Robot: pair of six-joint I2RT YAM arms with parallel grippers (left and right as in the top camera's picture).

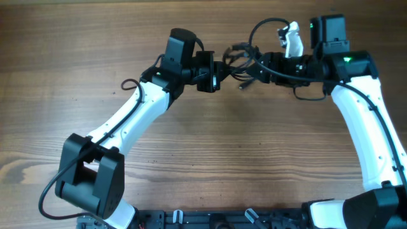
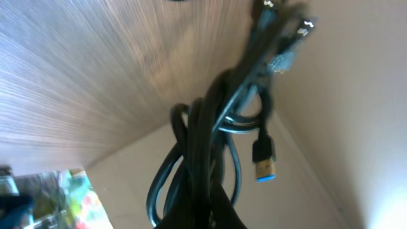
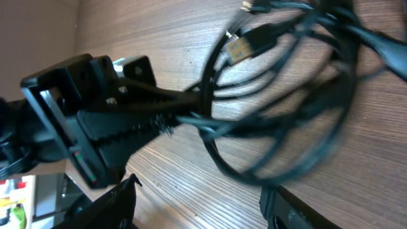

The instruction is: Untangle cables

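Note:
I should next lower the lifted thin black cord with my left gripper, down and back toward the base, and release it on the clear tabletop there.
The cables form a small black tangle lifted above the wooden table at the back centre, between the two grippers. My left gripper is shut on the bundle; in the left wrist view the cords rise from its jaws, and a gold plug with a blue tip hangs free. The right wrist view shows the loops, a plug and the left gripper's fingers clamped on them. My right gripper is open just short of the loops, with nothing between its fingers.
The left arm crosses the table diagonally from the front left. The right arm runs down the right side. Thick arm wires loop out near the left arm and above the right wrist. Base fixtures line the front edge.

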